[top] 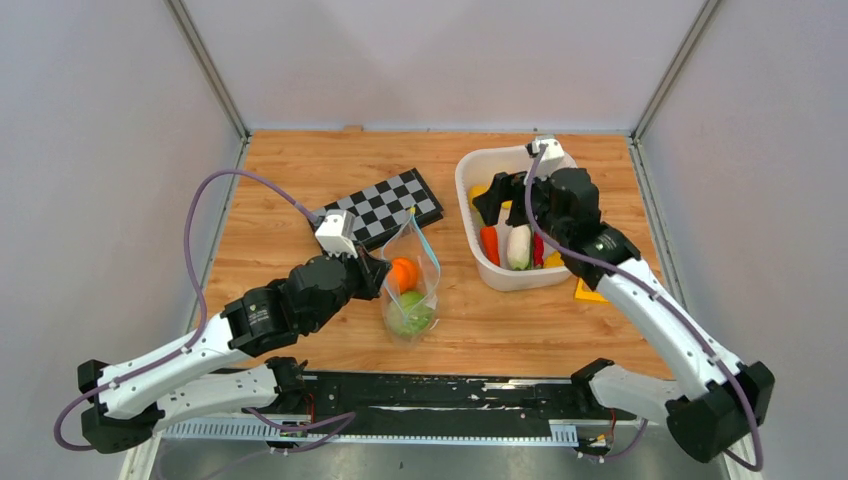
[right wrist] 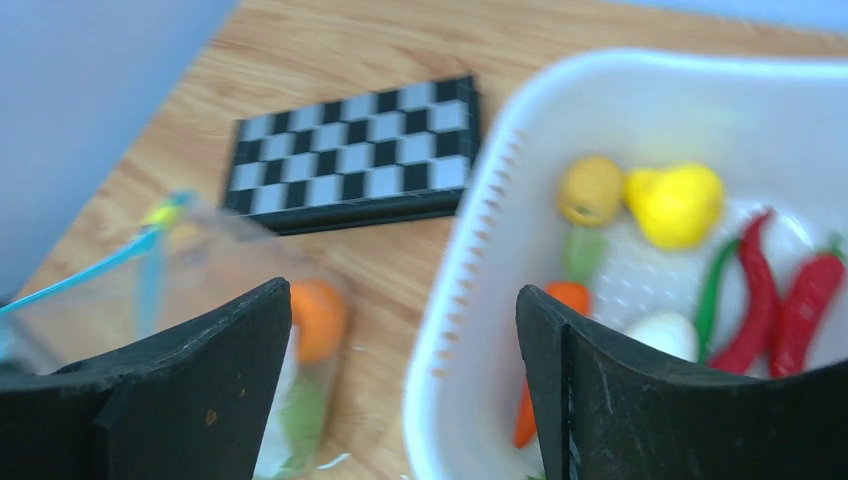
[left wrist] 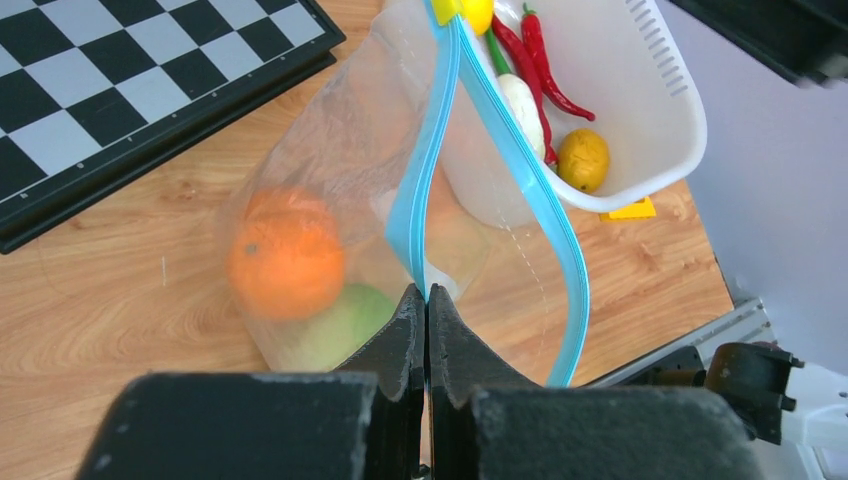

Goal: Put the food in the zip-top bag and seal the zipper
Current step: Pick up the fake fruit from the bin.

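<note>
My right gripper lowers outward into the basket around the yellow pear (right wrist: 678,203) next. The pear lies near the basket's far side below my open fingers.
The clear zip-top bag (top: 412,283) stands open in mid-table, its teal-blue zipper (left wrist: 430,160) spread apart. An orange (top: 404,272) and a green cabbage (top: 408,314) lie inside it. My left gripper (left wrist: 427,292) is shut on the bag's zipper edge and holds the mouth up. My right gripper (top: 492,200) is open and empty, hovering over the left rim of the white basket (top: 470,190). The basket holds a yellow pear (right wrist: 678,203), a potato (right wrist: 590,190), a white radish (top: 519,246), a carrot (top: 489,243) and red peppers (right wrist: 765,290).
A black-and-white chessboard (top: 385,205) lies behind the bag. A yellow piece (top: 588,292) sticks out from under the basket's near right corner. Grey walls enclose the wooden table on three sides.
</note>
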Controlling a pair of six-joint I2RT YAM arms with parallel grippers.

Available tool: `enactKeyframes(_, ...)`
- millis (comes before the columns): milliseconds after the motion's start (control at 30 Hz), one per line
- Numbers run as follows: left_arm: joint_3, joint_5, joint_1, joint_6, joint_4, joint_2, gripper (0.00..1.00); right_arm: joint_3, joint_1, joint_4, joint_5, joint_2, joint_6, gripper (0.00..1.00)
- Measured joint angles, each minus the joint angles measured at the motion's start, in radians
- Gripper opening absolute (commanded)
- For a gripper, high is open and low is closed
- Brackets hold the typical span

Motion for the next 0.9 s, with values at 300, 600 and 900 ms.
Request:
enactKeyframes(300, -0.002, 0.03, 0.0, 0.011, 0.019, 0.005, 0.0, -0.01, -0.302, -0.031, -0.032, 0.264, 0.089, 0.8)
enactKeyframes(600, -0.011, 0.055, 0.0, 0.015, 0.026, 0.005, 0.0, 0.143, -0.329, -0.064, -0.011, 0.491, 0.101, 0.79)
enactKeyframes(900, -0.012, 0.066, 0.0, 0.017, 0.035, 0.005, 0.0, 0.303, -0.333, -0.042, 0.071, 0.727, 0.122, 0.78)
